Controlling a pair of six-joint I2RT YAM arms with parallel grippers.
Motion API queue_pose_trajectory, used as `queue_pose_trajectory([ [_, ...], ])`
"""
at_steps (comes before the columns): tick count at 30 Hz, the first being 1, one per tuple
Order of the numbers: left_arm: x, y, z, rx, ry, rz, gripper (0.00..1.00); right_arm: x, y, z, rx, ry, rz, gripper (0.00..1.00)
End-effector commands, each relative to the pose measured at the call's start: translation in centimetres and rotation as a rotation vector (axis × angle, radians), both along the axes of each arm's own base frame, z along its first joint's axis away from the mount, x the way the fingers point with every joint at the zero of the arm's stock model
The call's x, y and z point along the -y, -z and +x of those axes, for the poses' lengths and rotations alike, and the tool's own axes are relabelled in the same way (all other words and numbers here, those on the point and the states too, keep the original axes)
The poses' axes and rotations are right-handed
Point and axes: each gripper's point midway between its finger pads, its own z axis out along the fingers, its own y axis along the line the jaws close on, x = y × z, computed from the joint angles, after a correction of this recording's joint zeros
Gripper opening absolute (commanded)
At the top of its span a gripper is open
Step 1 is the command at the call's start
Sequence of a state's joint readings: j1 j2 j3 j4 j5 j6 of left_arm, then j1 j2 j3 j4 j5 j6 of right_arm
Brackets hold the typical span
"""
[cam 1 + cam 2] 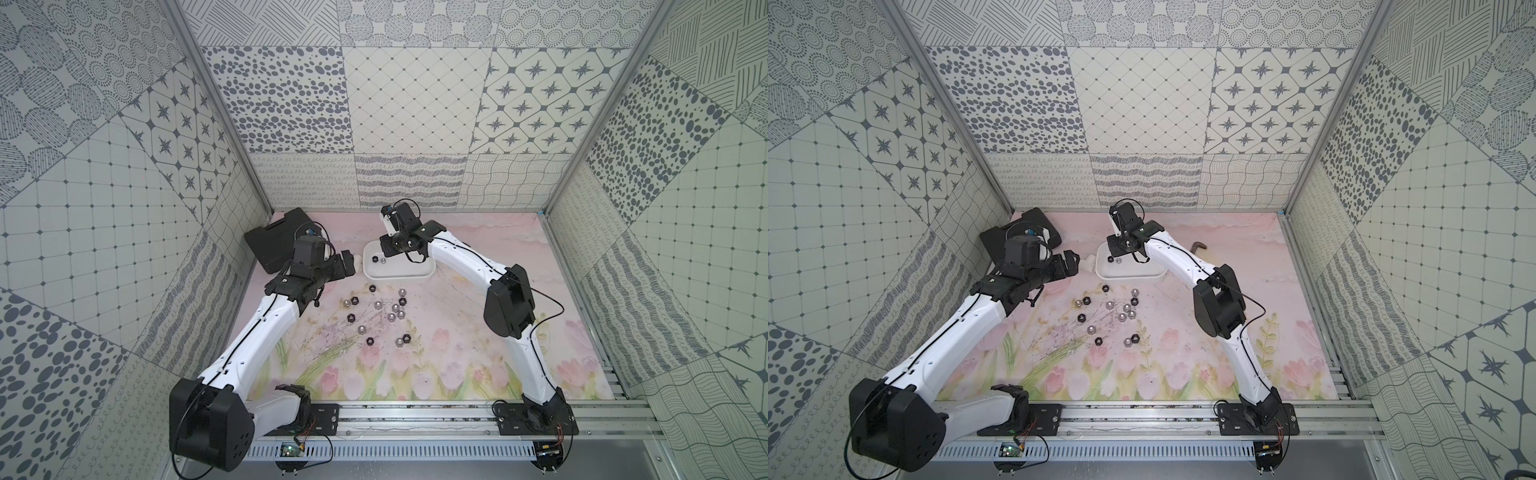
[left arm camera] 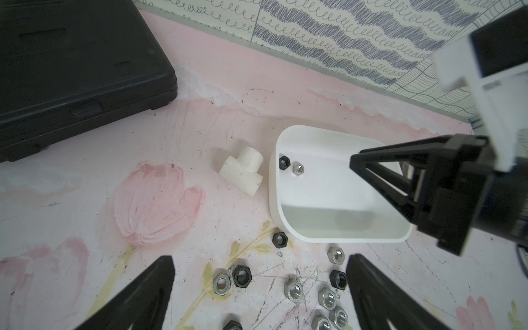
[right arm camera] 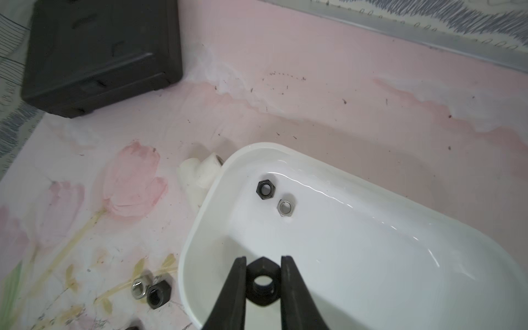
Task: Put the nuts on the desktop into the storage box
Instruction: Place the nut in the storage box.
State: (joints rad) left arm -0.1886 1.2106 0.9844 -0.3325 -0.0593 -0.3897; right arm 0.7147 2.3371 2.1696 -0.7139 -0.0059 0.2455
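The storage box's bottom (image 1: 389, 263) (image 3: 297, 227) is bare beside the silver nut, so the robot's right gripper needs to go down into the white storage box next and let go of the black nut there.
My right gripper (image 3: 263, 258) is shut on a black nut (image 3: 263, 281) and hangs over the white storage box (image 3: 371, 257), near its front corner. One black nut (image 3: 265, 190) and one silver nut (image 3: 285, 207) lie inside the box (image 1: 399, 274) at its far left end. Several black and silver nuts (image 1: 390, 309) are scattered on the tulip-printed desktop (image 1: 457, 332) in front of the box. My left gripper (image 2: 260, 257) is open and holds nothing. It hovers to the left of the box, above the scattered nuts (image 2: 294, 290).
A flat black case (image 1: 276, 241) lies at the back left corner. A white T-shaped fitting (image 2: 241, 174) sits just left of the box. A dark hex key (image 1: 1200, 246) lies behind the right arm. Patterned walls close in the back and both sides.
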Motion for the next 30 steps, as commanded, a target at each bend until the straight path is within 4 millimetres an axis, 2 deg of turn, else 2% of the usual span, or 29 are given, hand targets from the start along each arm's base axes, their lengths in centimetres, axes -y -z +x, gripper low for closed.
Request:
queue_pose_trajectory([
  [1,0.4,-0.6,0.1,0.010,0.014,-0.011,0.99,0.1,1.7,0.4,-0.022,0.003,-0.057,0.12],
  [9,-0.1,-0.9,-0.1,0.020,0.003,0.011,0.99,0.9,6.6,1.2,-0.065,0.033,-0.160,0.12],
  [14,-0.1,-1.2,-0.2,0.029,0.004,0.009,0.99,1.7,7.9,1.5,-0.069,0.051,-0.195,0.12],
  [24,-0.1,-1.1,-0.3,0.028,0.004,0.010,0.99,1.5,9.0,2.6,-0.078,0.049,-0.187,0.23],
  [27,-0.1,-1.1,-0.3,0.028,0.002,0.011,0.99,1.5,8.6,3.2,-0.066,0.055,-0.185,0.32],
  [30,-0.1,-1.1,-0.4,0.028,0.002,0.013,0.99,1.3,7.4,3.3,-0.049,0.056,-0.173,0.36],
])
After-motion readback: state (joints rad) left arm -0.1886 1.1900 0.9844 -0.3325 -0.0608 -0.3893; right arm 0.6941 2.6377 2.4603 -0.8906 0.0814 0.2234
